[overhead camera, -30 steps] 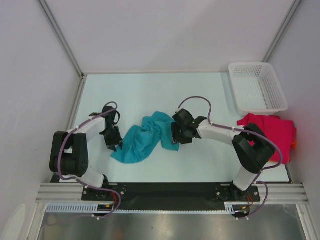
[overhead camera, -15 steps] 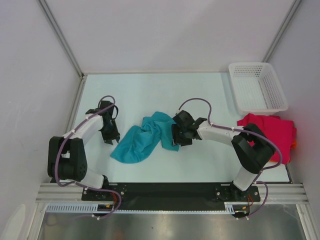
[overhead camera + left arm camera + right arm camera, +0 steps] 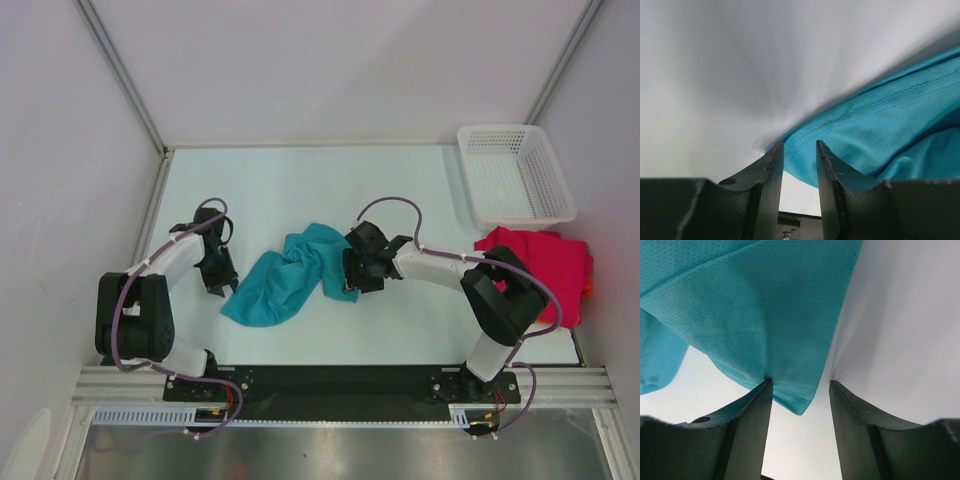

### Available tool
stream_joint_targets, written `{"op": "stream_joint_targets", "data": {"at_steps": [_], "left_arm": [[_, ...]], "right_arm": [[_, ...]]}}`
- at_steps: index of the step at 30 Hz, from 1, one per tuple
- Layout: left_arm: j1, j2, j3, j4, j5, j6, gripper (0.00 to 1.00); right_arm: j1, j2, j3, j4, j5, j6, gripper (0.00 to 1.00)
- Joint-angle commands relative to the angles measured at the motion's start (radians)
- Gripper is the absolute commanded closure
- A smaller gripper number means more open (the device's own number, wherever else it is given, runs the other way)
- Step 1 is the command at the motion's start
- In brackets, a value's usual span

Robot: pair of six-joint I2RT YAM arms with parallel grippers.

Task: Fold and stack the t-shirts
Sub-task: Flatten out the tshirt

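My left gripper moves down toward the teal t-shirt's middle next, fingers straddling the hem [image 3: 231, 303] [image 3: 799, 143] beside its corner. The cloth only just reaches the fingers.
A teal t-shirt [image 3: 288, 272] lies crumpled in the middle of the table. My left gripper [image 3: 223, 287] sits at its left edge; in the left wrist view the fingertips [image 3: 776, 156] stand apart with the teal hem [image 3: 805, 145] just at their tips and white table showing in the gap. My right gripper [image 3: 348, 282] is at the shirt's right side, part open, and a corner of the teal cloth [image 3: 795, 400] reaches in between its fingers, touching the left one [image 3: 762, 405]. A crimson-pink t-shirt [image 3: 545, 258] lies at the right, with an orange edge [image 3: 589, 290] beneath it.
A white mesh basket [image 3: 515, 175] stands at the back right corner. The right arm's elbow [image 3: 500, 290] overlaps the pink shirt. White walls enclose the table on three sides, and a black rail [image 3: 330, 378] runs along the near edge.
My left arm rose a little and its gripper has stayed by the shirt's left hem. The right gripper has barely shifted. The shirt's lower left edge has moved slightly.
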Motion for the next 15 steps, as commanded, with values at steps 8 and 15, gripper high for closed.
{"op": "stream_joint_targets", "data": {"at_steps": [8, 15], "left_arm": [[0.009, 0.094, -0.036, 0.107, 0.218, 0.062, 0.64], [0.02, 0.057, -0.088, 0.211, 0.598, 0.014, 1.0]], "right_arm": [[0.003, 0.031, 0.015, 0.035, -0.021, 0.007, 0.48], [-0.001, 0.024, 0.006, 0.064, -0.078, -0.003, 1.0]]}}
